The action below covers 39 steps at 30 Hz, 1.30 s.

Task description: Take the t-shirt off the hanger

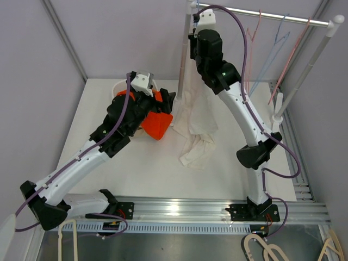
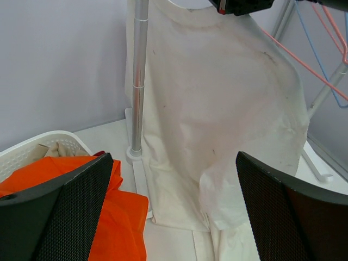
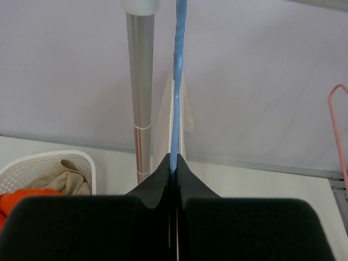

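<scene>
I should first draw my left gripper back and turn it toward the cloth, to reach the t-shirt's near edge hanging free below the hanger.
A white t-shirt [image 1: 193,117] hangs at the left end of the clothes rack, and its lower part lies crumpled on the table. It takes up the middle of the left wrist view [image 2: 217,109]. My right gripper [image 1: 194,30] is up at the top of the shirt. In the right wrist view it [image 3: 174,163] is shut on the thin blue hanger [image 3: 178,81], with a sliver of the shirt [image 3: 186,111] behind. My left gripper [image 1: 166,103] is open and empty, left of the shirt's lower half. Its fingers [image 2: 70,206] frame the shirt without touching it.
A white laundry basket [image 2: 32,149] holds orange cloth [image 1: 155,122] under my left arm. The rack's upright pole [image 2: 138,76] stands just left of the shirt. Spare pink and blue hangers [image 1: 272,49] hang on the rail [image 1: 272,16]. More hangers [image 1: 261,247] lie below the table's near edge.
</scene>
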{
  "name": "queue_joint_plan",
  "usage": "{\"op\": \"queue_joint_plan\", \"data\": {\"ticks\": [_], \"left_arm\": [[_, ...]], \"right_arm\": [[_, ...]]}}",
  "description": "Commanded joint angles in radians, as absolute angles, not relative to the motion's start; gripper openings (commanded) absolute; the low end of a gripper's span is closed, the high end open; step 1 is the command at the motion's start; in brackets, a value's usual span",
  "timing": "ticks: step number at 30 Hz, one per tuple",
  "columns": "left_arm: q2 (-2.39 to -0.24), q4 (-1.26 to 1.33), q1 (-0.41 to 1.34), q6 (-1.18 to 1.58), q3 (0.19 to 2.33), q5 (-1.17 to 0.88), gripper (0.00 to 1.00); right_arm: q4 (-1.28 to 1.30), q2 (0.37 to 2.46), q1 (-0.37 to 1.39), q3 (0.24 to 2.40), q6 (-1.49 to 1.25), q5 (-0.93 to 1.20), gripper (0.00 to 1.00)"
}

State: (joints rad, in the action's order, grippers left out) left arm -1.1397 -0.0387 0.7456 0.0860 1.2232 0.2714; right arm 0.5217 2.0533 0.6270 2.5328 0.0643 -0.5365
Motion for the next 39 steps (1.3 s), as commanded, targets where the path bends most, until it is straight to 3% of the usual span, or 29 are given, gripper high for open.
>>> {"op": "queue_joint_plan", "data": {"ticks": [1, 9, 16, 20, 28, 39], "left_arm": [[-1.138, -0.008, 0.768, 0.048, 1.261, 0.302, 0.99], [-1.121, 0.031, 0.841, 0.002, 1.272, 0.31, 1.0], [-1.078, 0.063, 0.971, -0.052, 1.259, 0.276, 1.0], [-1.028, 0.228, 1.127, -0.159, 1.125, 0.265, 1.0], [-1.026, 0.546, 1.247, -0.281, 0.864, 0.23, 0.99], [-1.182, 0.719, 1.276, -0.318, 0.862, 0.36, 1.0]], "right_arm": [[0.367, 1.95, 0.637, 2.551, 0.136, -0.595, 0.0], [0.342, 1.893, 0.663, 2.53, 0.192, -0.65, 0.0], [0.321, 1.744, 0.721, 2.34, 0.143, -0.739, 0.0], [0.321, 1.677, 0.77, 2.238, 0.086, -0.865, 0.0], [0.27, 1.606, 0.903, 2.152, 0.089, -1.043, 0.0], [0.209, 1.569, 0.999, 2.1, 0.113, -1.097, 0.0]]}}
